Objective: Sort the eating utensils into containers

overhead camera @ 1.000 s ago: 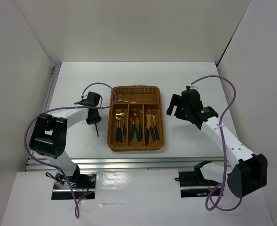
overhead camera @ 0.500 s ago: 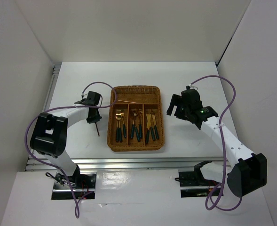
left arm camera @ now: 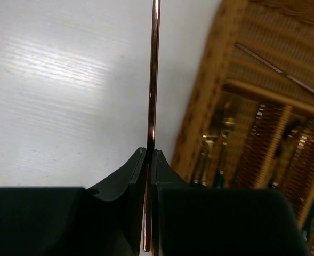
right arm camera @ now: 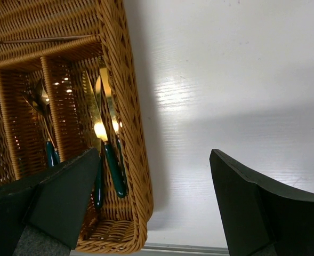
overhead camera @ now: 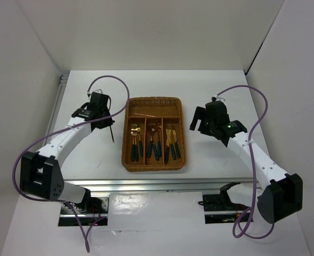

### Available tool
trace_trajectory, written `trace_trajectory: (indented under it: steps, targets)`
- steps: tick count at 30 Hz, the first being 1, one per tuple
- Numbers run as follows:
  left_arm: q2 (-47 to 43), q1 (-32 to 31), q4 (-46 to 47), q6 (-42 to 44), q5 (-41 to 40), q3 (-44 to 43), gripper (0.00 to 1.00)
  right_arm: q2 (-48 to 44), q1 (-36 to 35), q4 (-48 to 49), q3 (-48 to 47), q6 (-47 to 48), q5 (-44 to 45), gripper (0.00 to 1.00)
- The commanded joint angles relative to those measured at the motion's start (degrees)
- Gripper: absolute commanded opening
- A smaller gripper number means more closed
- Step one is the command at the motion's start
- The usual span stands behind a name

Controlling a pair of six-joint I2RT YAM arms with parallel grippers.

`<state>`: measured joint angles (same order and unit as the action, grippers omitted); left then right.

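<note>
I will swing my left gripper to the right in the top view next, turning it, over the tray's crosswise slot with a matching chopstick, and let go of mine.
A thin copper-brown chopstick is pinched between the fingers of my left gripper, which is shut on it. It is held just left of the wicker tray, and its end hangs toward the table. Another chopstick lies in the tray's crosswise slot. Green-handled gold spoons, forks and knives fill the three long slots. My right gripper hovers open beside the tray's right wall, with nothing between its fingers.
White table lies left of the tray, with a metal rail along its left edge. Purple cables loop above both arms. The table's front edge shows below the right gripper.
The left gripper has shut on the chopstick and lifted it, moving back and a little left. The left arm's elbow swung out to the left. The right arm has not moved.
</note>
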<state>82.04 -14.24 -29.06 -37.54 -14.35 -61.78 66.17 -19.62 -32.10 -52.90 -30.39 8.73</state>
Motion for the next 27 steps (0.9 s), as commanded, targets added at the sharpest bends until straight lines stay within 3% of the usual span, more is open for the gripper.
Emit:
trace_trajectory:
  steps: [1, 4, 10, 17, 22, 27]
  targets:
    - [-4.3, -1.9, 0.1, -0.2, 3.5, -2.6, 0.14, -1.5, 0.4, 1.5, -0.4, 0.1, 2.3, 0.92]
    - [-5.4, -2.6, 0.9, -2.8, 5.7, -3.2, 0.14, -2.0, 0.9, 1.5, -0.4, -0.6, 3.7, 0.92]
    - [-6.5, -6.3, 12.3, -14.1, 7.7, -1.9, 0.16, -4.6, 0.9, 0.9, -0.4, -1.2, 4.9, 0.92]
    - [-6.5, -12.3, 26.2, -33.5, -2.4, 3.2, 0.17, -7.7, 0.9, 0.3, 0.2, -1.8, 5.9, 0.94]
    - [-1.1, -18.5, 27.6, -49.8, -14.9, 3.2, 0.17, -8.3, 0.9, 0.3, 0.2, -1.8, 5.9, 0.94]
    - [5.0, -22.1, 28.7, -62.8, -21.4, 1.3, 0.17, -8.3, 0.9, -0.2, 0.8, -2.3, 4.7, 0.94]
